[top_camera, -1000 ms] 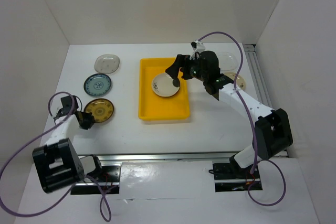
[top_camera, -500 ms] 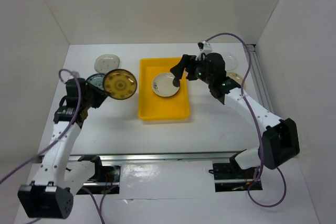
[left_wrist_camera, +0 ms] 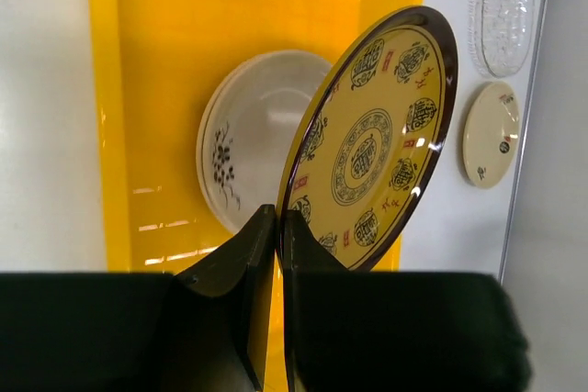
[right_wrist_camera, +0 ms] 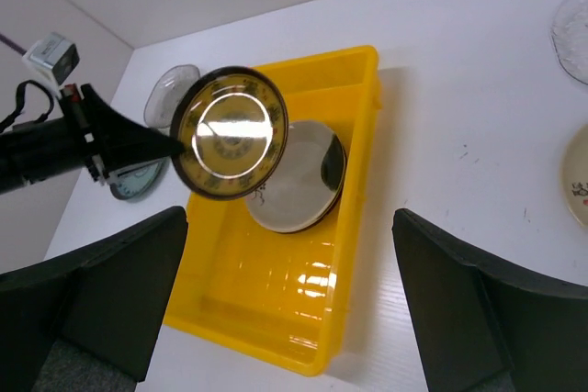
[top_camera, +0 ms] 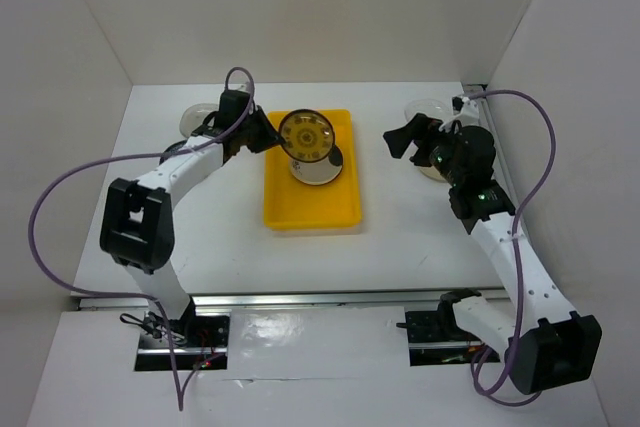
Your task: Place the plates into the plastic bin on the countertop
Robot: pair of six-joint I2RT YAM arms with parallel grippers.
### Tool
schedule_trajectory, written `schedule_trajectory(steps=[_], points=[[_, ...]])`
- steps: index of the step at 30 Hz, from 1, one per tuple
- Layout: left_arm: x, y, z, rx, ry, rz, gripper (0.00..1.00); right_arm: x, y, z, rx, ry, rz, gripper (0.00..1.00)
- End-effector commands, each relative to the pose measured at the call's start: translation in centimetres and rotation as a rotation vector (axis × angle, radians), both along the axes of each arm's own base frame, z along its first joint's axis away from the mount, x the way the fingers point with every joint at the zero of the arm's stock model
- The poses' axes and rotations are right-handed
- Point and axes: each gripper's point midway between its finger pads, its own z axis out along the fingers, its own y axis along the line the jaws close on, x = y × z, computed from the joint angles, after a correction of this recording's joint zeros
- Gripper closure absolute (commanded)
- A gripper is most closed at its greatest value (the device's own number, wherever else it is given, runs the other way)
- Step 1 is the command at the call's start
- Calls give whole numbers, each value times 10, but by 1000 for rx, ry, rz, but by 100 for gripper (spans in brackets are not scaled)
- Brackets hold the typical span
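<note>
The left gripper will next move down into the bin, lay the patterned plate onto the cream plate and release the patterned plate's rim, because that plate still hangs tilted above.
The yellow plastic bin sits mid-countertop with a cream plate in it. My left gripper is shut on the rim of the yellow-brown patterned plate and holds it tilted on edge above the bin, over the cream plate; the left wrist view shows this plate too. My right gripper is open and empty, right of the bin. A clear glass plate and a cream plate with a dark spot lie at the far right.
A clear plate and a teal-blue plate lie left of the bin, partly hidden behind my left arm. White walls bound the countertop. A rail runs along the right edge.
My left arm lifted the yellow-brown plate from the left side and carried it right, over the bin. My right gripper drew back out of the bin to the right.
</note>
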Motion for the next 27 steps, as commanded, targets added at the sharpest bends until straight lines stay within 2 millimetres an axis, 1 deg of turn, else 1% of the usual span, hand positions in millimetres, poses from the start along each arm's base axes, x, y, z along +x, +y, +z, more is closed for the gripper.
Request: schedule_trajectory(steps=[1, 2, 3, 4, 5, 6, 7, 8, 9, 10, 11, 13, 14, 15, 16, 18, 19, 20, 21, 22, 23, 24, 25, 26, 27], points=[[28, -17, 11, -10, -80, -47, 100, -9, -15, -9, -19, 43, -36, 0], [32, -18, -7, 0, -46, -47, 100, -11, -17, -13, -24, 63, -45, 0], [34, -17, -14, 10, -29, -40, 100, -12, -23, -12, -25, 61, -68, 0], [34, -22, -19, 15, -12, -49, 100, -10, -31, -14, -20, 74, -107, 0], [34, -20, -29, 22, 13, -34, 100, -12, -33, -13, -22, 72, -117, 0], [34, -20, -42, 30, 38, -35, 100, -13, -37, -19, -14, 96, -134, 0], [34, -20, -47, 33, 49, -35, 100, -12, -44, -16, -3, 90, -162, 0], [37, -21, -48, 33, 49, -35, 100, -15, -45, -20, -4, 95, -162, 0], [34, -20, -57, 41, 75, -35, 100, -14, -49, -26, 8, 111, -179, 0], [36, -21, -63, 46, 92, -35, 100, -13, -54, -26, 9, 111, -194, 0], [33, -20, -65, 43, 107, -29, 100, -16, -52, -27, 21, 114, -186, 0], [34, -22, -63, 35, 100, -36, 100, -15, -59, -27, 22, 114, -207, 0], [29, -26, -63, 36, 101, -45, 96, -15, -59, -27, 22, 114, -207, 0], [29, -26, -63, 36, 101, -45, 88, -15, -59, -31, 21, 123, -208, 0], [27, -25, -58, 33, 94, -45, 69, -15, -58, -31, 30, 126, -210, 0], [24, -24, -46, 33, 68, -51, 55, -14, -62, -38, 28, 144, -221, 0], [19, -22, -44, 33, 68, -51, 48, -14, -65, -44, 35, 158, -232, 0], [19, -25, -36, 17, 43, -62, 27, -15, -66, -50, 42, 174, -247, 0], [13, -24, -34, 10, 46, -70, 16, -13, -72, -53, 39, 182, -270, 0], [10, -26, -15, -11, 5, -82, 9, -15, -73, -65, 42, 210, -284, 0], [10, -26, -5, -20, -26, -83, 7, -13, -81, -73, 50, 233, -325, 0], [5, -28, 4, -30, -48, -104, 4, -13, -83, -86, 40, 270, -338, 0], [-2, -33, 10, -35, -60, -131, 0, -14, -90, -100, 42, 310, -369, 0], [-5, -32, 31, -39, -109, -138, 0, -14, -95, -109, 50, 337, -402, 0], [-10, -33, 37, -20, -127, -150, 0, -14, -107, -124, 54, 377, -447, 0]])
